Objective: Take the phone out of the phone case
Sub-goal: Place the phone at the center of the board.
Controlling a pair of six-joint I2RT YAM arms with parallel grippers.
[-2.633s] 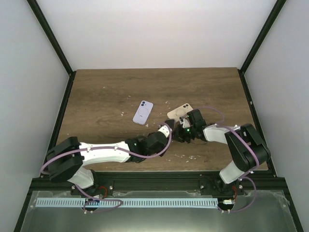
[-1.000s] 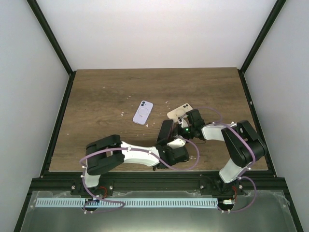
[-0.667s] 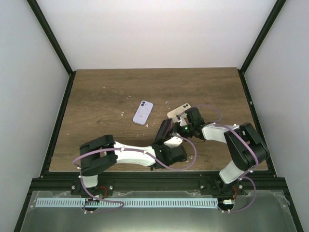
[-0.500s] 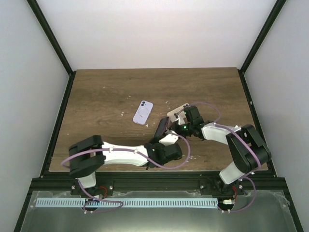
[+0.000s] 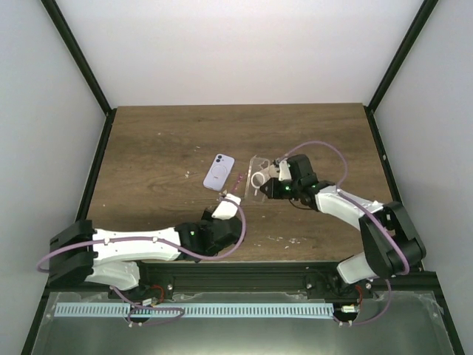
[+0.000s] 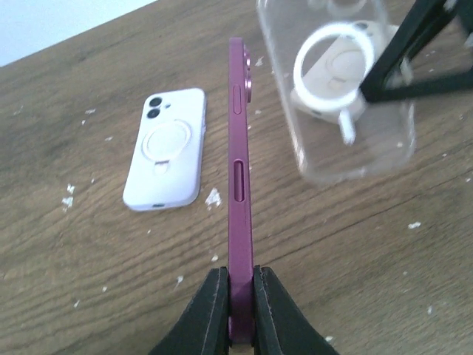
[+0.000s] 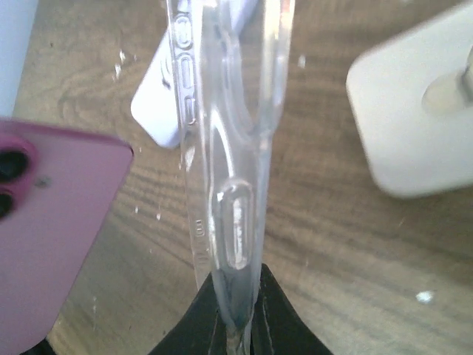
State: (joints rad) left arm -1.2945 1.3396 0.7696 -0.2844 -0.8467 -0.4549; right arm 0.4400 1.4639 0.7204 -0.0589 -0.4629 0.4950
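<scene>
The case (image 5: 257, 177) is off, so my left gripper will go left in the top view, then lower and turn over open wood beside the lilac phone.
My left gripper (image 6: 240, 277) is shut on the lower edge of a magenta phone (image 6: 239, 163) and holds it on edge above the table; the phone is bare. In the top view that phone (image 5: 236, 183) stands just left of the clear phone case (image 5: 257, 177). My right gripper (image 7: 238, 296) is shut on the edge of the clear case (image 7: 229, 148), which is empty and has a white ring on its back (image 6: 332, 70). Phone and case are apart, a small gap between them. The magenta phone's camera corner shows in the right wrist view (image 7: 52, 222).
A lilac phone (image 5: 219, 171) with a ring on its back lies flat to the left of the held phone. A cream phone (image 7: 417, 118) lies flat under and right of the clear case. Small white crumbs are scattered on the wooden table (image 5: 162, 140).
The magenta phone has come out of the clear case. My left gripper has moved left and back with the phone; my right gripper has moved forward and slightly left with the empty case.
</scene>
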